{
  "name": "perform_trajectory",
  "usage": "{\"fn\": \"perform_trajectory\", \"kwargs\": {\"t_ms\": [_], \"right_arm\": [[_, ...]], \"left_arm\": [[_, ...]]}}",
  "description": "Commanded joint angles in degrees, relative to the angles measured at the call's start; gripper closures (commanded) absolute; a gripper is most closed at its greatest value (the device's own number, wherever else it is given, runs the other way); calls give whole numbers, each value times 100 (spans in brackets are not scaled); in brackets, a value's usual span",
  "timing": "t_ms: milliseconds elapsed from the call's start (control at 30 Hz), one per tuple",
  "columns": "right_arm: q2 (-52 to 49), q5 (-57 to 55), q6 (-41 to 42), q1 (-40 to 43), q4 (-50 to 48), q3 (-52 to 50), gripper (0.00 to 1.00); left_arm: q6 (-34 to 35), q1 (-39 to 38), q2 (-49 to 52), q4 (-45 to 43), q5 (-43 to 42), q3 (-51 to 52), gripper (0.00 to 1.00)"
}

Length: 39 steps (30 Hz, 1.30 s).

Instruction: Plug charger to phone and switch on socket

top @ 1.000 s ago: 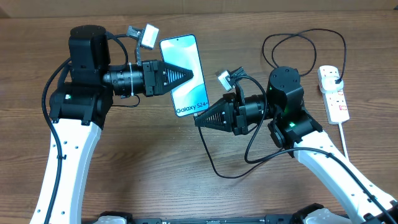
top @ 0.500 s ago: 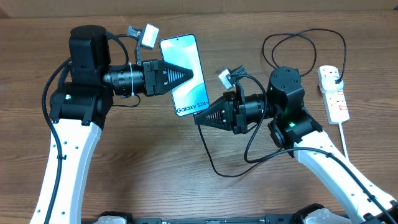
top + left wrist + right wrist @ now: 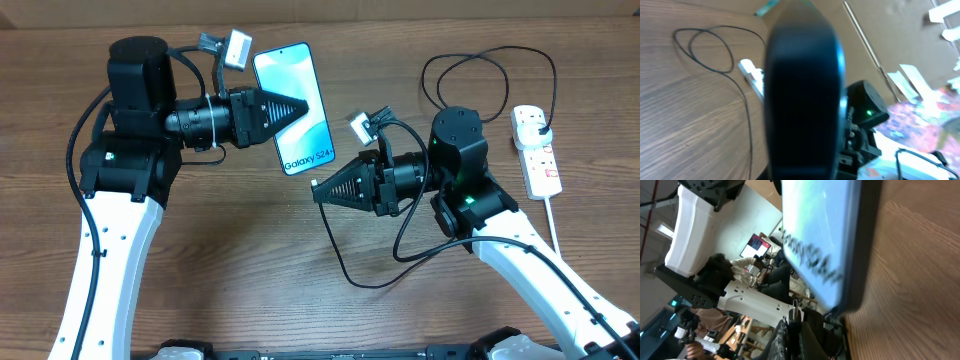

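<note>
The right gripper draws away next, turns downward and lowers onto the bare tabletop to release, with the connector tip clear of the phone's lower end.
My left gripper (image 3: 300, 106) is shut on the phone (image 3: 296, 110), a slim smartphone with a light blue screen and "Galaxy S24" near its lower end, held above the table. Its dark back fills the left wrist view (image 3: 805, 95). My right gripper (image 3: 318, 191) is shut on the charger's connector tip (image 3: 795, 311), just below and right of the phone's lower end (image 3: 825, 245), apart from it. The black cable (image 3: 345, 265) loops on the table and runs to the white plug (image 3: 542, 128) in the white socket (image 3: 535, 150) at the right.
The socket's thick white cord (image 3: 553, 222) runs down the right edge. A loop of charger cable (image 3: 487, 60) lies at the back right. The wooden table top (image 3: 250, 260) shows between the arms.
My left gripper has shifted the phone back and to the left, away from the connector. The right arm has hardly moved.
</note>
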<state>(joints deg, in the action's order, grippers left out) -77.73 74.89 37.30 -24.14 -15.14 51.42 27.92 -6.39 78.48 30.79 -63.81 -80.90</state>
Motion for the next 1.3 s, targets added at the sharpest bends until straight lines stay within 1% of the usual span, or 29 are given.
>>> {"fn": "perform_trajectory", "kwargs": {"t_ms": [0,33,67,133,200,267,367,433,500,567,600,733,900,1200,1267], "right_arm": [[48,120,-157,-24,103,33,96],[46,103,-297,-17,409,33,96],[46,103,-448,-13,603,33,96],[44,15,-828,-11,1134,33,96],[42,-385,-1145,-11,1858,33,96],[42,-1084,-1456,-11,2660,33,96],[42,-2903,-1685,-11,3875,33,96],[35,-4531,-1681,-11,4581,33,96],[7,-5825,-1641,-11,5073,31,96],[-57,-6572,-1613,-11,5407,31,96],[-101,-6765,-1611,-11,5525,31,96],[-404,-6850,-1615,-11,5622,31,96],[-898,-7062,-1613,-11,5600,28,96],[-1845,-7291,-1620,-11,5440,31,95],[-2009,-7291,-1622,-13,5379,31,89]], "left_arm": [[-304,-2,-98,52,551,-46,96],[-372,-2,-96,321,1193,-46,96],[-369,-2,-96,535,1659,-46,96],[-369,-2,-96,984,2505,-46,96],[-372,-2,-94,1440,3209,-46,96],[-374,-2,-90,1834,3740,-46,96],[-446,-2,-48,2288,4256,-44,96],[-640,-2,15,2455,4354,-33,96],[-739,-2,79,2522,4345,0,96],[-739,-4,175,2568,4345,50,96],[-737,-4,227,2577,4343,79,96],[-728,-7,487,2583,4312,223,96],[-717,-33,868,2612,4079,323,96],[-719,-302,1467,2608,4089,323,95],[-719,-369,1561,2588,4089,323,96]]}}
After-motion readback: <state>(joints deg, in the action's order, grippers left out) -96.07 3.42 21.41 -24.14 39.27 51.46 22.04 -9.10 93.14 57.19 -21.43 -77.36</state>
